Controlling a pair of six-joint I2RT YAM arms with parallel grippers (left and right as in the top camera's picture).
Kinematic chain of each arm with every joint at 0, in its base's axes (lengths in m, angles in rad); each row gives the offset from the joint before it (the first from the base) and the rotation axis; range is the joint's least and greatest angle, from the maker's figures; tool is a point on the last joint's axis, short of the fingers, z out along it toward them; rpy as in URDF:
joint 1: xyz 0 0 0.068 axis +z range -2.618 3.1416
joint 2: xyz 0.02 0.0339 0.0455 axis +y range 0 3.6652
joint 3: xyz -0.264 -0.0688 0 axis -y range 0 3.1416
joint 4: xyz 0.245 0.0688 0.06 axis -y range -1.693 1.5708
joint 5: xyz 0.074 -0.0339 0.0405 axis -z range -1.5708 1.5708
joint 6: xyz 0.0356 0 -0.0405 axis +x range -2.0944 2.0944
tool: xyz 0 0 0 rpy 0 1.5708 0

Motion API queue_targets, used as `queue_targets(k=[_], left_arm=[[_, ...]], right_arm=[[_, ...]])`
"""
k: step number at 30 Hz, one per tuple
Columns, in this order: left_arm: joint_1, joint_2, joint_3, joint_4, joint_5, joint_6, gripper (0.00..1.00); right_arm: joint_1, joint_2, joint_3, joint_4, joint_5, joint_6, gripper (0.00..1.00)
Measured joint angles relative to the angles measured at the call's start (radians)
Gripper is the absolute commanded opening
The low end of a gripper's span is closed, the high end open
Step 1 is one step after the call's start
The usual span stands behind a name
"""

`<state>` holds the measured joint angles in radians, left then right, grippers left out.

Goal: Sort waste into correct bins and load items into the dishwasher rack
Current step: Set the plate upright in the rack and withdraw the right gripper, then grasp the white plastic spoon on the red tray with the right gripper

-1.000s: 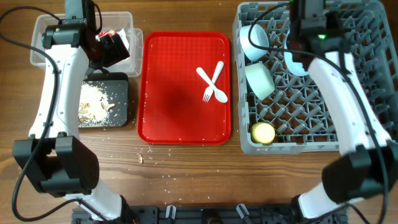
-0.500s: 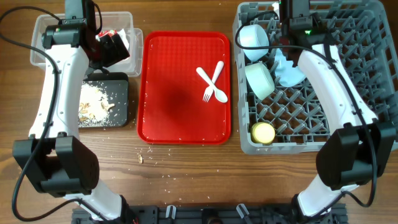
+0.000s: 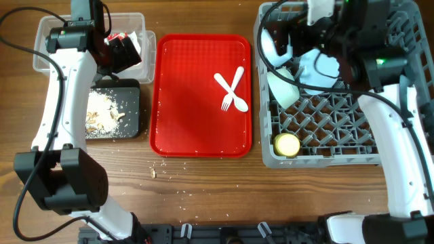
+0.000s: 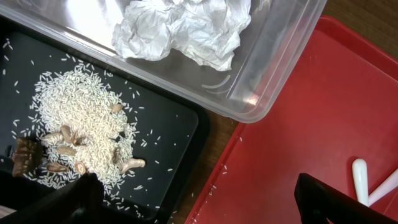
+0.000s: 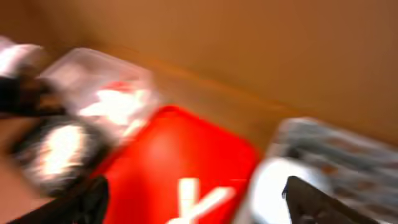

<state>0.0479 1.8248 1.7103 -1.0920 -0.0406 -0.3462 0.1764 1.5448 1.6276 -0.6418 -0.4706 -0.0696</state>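
Next, my right gripper moves back from the rack, then down onto the spoon's handle near its scoop, as the fork [image 3: 232, 83] crosses the spoon on the red tray.
My left gripper [image 4: 205, 204] hangs open and empty over the seam between the black tray [image 4: 174, 134] and the red tray. Rice and brown scraps [image 4: 81, 124] lie in the black tray. Crumpled tissue [image 4: 183, 28] sits in the clear tub [image 3: 47, 30], next to a bit of red-and-white wrapper [image 3: 119, 36]. The grey rack [image 3: 325, 118] holds a pale blue plate [image 3: 320, 68], two bowls [image 3: 273, 46] [image 3: 283, 88] and a yellow cup [image 3: 287, 144]. My right gripper [image 5: 196, 202] is open and empty above the rack's left part; its view is blurred. The white fork [image 3: 232, 83] and spoon [image 3: 230, 93] lie crossed.
The flat red serving tray [image 3: 190, 102] lies between the bins and the rack and carries the cutlery. Small crumbs [image 3: 154, 173] dot the wooden table in front of it. The right arm's cables loop over the rack's back edge.
My right gripper has opened and let go of the plate, which now leans in the rack. The right arm has lifted and swung toward the red tray. The left arm has not moved.
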Motion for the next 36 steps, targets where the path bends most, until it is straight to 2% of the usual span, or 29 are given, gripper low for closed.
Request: queue_targets(k=[2,4,10,12,20,24,28,36], left_arm=[[0.000,0.000,0.000,0.000,0.000,0.000,1.00],[0.000,0.000,0.000,0.000,0.000,0.000,1.00],[0.000,0.000,0.000,0.000,0.000,0.000,1.00],[0.000,0.000,0.000,0.000,0.000,0.000,1.00],[0.000,0.000,0.000,0.000,0.000,0.000,1.00],[0.000,0.000,0.000,0.000,0.000,0.000,1.00],[0.000,0.000,0.000,0.000,0.000,0.000,1.00],[0.000,0.000,0.000,0.000,0.000,0.000,1.00]], right_arm=[[0.037,0.047,0.000,-0.006,-0.084,0.069,0.76],[0.093,0.108,0.000,-0.035,-0.076,0.118,0.74],[0.287,0.344,0.000,-0.119,0.164,0.258,0.61],[0.315,0.409,0.000,-0.125,0.226,0.302,0.60],[0.317,0.607,-0.002,-0.130,0.329,0.407,0.53],[0.317,0.612,-0.002,-0.127,0.359,0.455,0.42],[0.317,0.615,-0.002,-0.124,0.378,0.494,0.35],[0.317,0.649,-0.002,-0.121,0.386,0.522,0.33]])
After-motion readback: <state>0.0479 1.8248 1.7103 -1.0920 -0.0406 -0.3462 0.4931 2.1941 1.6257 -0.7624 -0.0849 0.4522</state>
